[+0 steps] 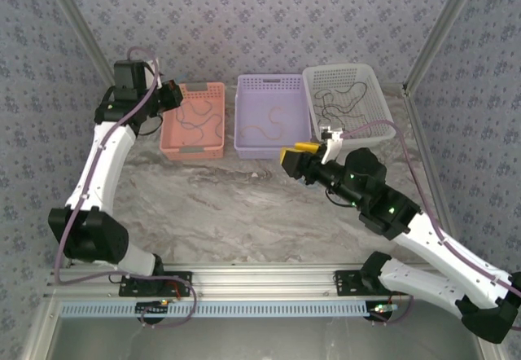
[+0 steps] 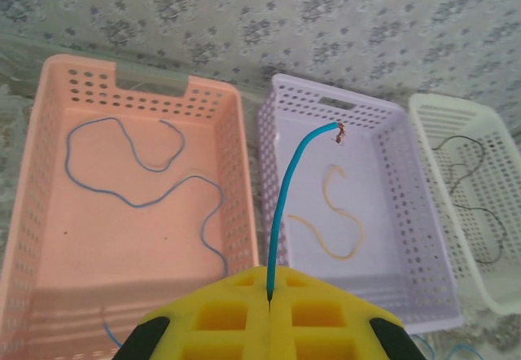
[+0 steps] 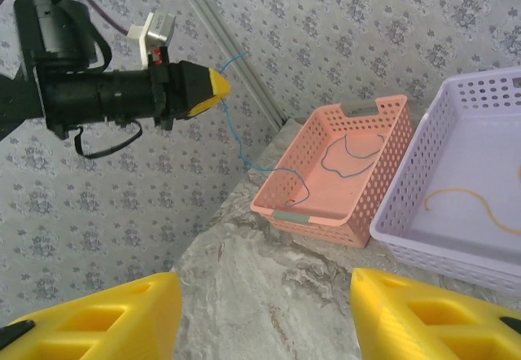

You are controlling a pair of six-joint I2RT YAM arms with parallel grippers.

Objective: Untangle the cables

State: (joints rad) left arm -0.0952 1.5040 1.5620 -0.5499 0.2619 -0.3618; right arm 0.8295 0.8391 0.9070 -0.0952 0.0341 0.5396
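Note:
The left gripper will come down in over the bottom of the pink basket next and release the thin blue cable (image 2: 285, 197), since another blue cable already lies looped there.
My left gripper (image 2: 269, 295) is shut on a thin blue cable (image 2: 285, 197) that curves up out of its yellow jaws. In the right wrist view this cable (image 3: 236, 128) hangs from the left gripper (image 3: 213, 85) and trails down into the pink basket (image 3: 326, 217). Another blue cable (image 2: 138, 185) lies looped on that basket's floor. A yellowish-tan cable (image 2: 334, 221) lies in the purple basket (image 2: 326, 99). A black cable (image 2: 468, 189) lies in the white basket (image 2: 431, 132). My right gripper (image 3: 264, 295) hangs open over bare marble, holding nothing.
The three baskets stand in a row at the back of the table: pink (image 1: 193, 151), purple (image 1: 269, 150), white (image 1: 383, 103). Patterned walls close in the back and both sides. The marble tabletop (image 1: 228, 205) stretches in front of the baskets.

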